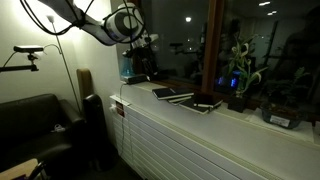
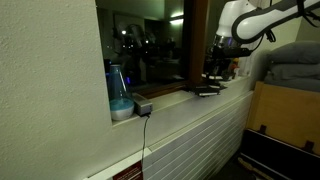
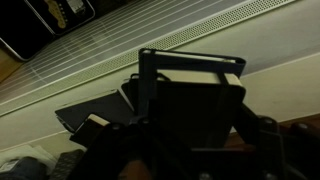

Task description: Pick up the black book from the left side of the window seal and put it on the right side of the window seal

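Note:
Next, my gripper lowers toward the window frame and releases the small black book on top of one of the wider books, as the book still hangs above.
The scene is dim. My gripper (image 1: 141, 60) hangs over the left end of the window seal (image 1: 235, 117), a long pale ledge above a white slatted panel. In the wrist view the gripper (image 3: 196, 119) is shut on the small black book (image 3: 198, 110) and holds it above the ledge (image 3: 287, 84). In an exterior view the gripper (image 2: 222, 62) is a little above the ledge (image 2: 168, 99). Two wider dark books with pale edges (image 1: 190, 98) lie on the ledge just right of the gripper, and also show in the wrist view (image 3: 88, 115).
A blue humidifier (image 1: 127, 66) stands at the ledge's left end, close behind the gripper; it also shows in an exterior view (image 2: 118, 95). A potted plant (image 1: 240, 85) and another pot (image 1: 281, 113) stand on the right part. A black sofa (image 1: 35, 122) is below left.

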Available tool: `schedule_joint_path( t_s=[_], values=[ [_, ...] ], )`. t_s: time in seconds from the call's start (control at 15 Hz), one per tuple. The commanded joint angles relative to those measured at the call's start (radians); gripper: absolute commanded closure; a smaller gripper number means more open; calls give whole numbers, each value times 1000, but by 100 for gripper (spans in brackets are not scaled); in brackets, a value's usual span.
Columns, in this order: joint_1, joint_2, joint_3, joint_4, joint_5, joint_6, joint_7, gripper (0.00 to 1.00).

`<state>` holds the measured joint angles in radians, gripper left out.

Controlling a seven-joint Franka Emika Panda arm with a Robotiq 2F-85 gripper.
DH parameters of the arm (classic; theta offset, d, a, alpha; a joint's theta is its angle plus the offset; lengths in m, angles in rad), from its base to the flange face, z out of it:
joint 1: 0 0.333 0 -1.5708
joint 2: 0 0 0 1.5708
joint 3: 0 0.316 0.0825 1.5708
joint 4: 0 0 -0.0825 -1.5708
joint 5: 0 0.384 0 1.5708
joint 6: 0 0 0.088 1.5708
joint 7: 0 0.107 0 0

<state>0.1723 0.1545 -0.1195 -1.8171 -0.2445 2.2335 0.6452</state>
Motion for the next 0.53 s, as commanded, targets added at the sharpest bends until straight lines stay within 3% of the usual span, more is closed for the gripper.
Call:
schedule_joint_path(
  t_s=[0.0,0.47],
  values=[
    [-58,-39,25,-58,-15,39,-4,52],
    [-95,29,27,-13,-5,86,-41,52]
  ],
)
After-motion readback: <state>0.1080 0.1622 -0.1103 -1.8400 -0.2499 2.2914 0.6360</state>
